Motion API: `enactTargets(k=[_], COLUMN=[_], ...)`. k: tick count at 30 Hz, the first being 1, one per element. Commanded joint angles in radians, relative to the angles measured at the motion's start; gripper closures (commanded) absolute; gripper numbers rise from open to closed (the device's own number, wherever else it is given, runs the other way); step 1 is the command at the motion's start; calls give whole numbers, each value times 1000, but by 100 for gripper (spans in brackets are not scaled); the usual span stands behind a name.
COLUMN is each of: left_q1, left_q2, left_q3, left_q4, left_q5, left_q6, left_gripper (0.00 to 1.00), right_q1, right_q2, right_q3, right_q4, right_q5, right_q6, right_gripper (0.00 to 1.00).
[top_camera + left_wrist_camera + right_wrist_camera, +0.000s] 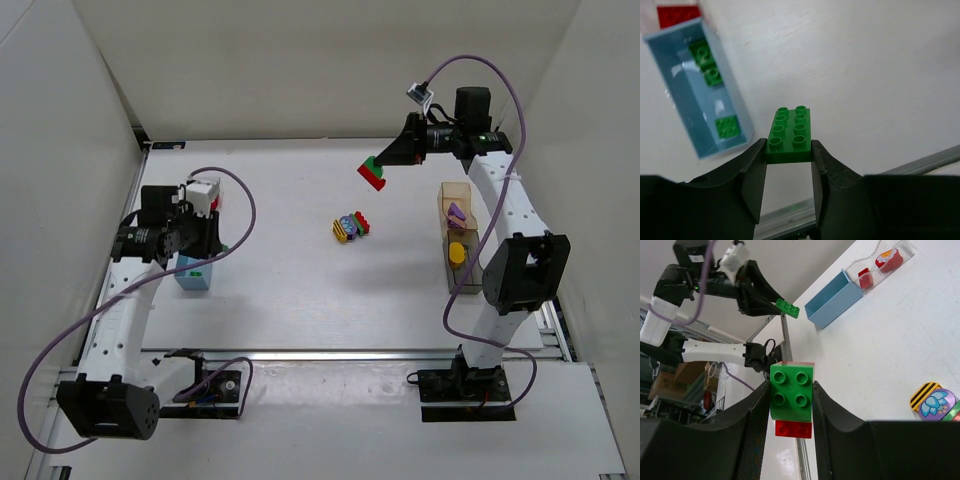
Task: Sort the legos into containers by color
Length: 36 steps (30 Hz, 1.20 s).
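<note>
Next, my left gripper moves to the left in the top view and lowers over the light blue container [193, 276], since green legos already lie inside it.
My left gripper [788, 152] is shut on a flat green lego [790, 131] and holds it just right of the light blue container [738, 112], which has green legos [707, 62] inside. In the top view the left gripper [212, 248] hovers by that container [193, 276]. My right gripper [790, 390] is shut on a green-on-red lego stack [791, 397], held in the air at the back [373, 175]. A mixed-colour lego pile [350, 227] lies mid-table.
A clear container [904, 254] with red legos [888, 260] stands beyond the blue one. On the right, a tan container [445, 194] holds a purple lego [457, 212] and a dark smoky container [473, 240] holds a yellow one [457, 253]. White walls enclose the table.
</note>
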Motion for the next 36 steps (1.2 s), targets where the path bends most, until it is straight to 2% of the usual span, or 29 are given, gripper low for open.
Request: enactTargets(k=[1, 6, 17, 19, 23, 24, 26, 27, 30, 32, 35, 36], left_q1=[42, 96, 179, 177, 177, 177, 177, 179, 181, 194, 219, 219], left_q2=[8, 88, 209, 225, 268, 275, 291, 294, 292, 279, 204, 167], left_q3=[-14, -11, -28, -26, -21, -20, -17, -11, 0, 15, 43, 51], left_q4=[-48, -44, 42, 50, 58, 64, 70, 76, 91, 95, 143, 159], left_q5=[-181, -250, -269, -261, -237, -235, -220, -214, -156, -97, 126, 330], left_q6=[5, 38, 85, 85, 82, 76, 71, 66, 66, 75, 85, 88], left_gripper=[87, 87, 86, 79, 60, 47, 38, 30, 21, 22, 23, 23], right_q1=[-4, -4, -4, -4, -4, -2, -4, -4, -4, -4, 5, 15], right_q2=[0, -9, -47, -44, -39, -38, -36, -36, -33, -30, -27, -26], right_q3=[54, 46, 2, 3, 7, 7, 5, 3, 5, 7, -9, -10], right_q4=[13, 16, -2, -2, -2, -4, -2, 1, 7, 16, 97, 123], right_q5=[-5, -3, 7, 9, 12, 11, 9, 9, 9, 7, -11, -23], right_q6=[-10, -9, -29, -31, -29, -26, -25, -20, -16, -10, 64, 116], right_gripper=[100, 100, 100, 100, 100, 100, 100, 100, 100, 100, 100, 100])
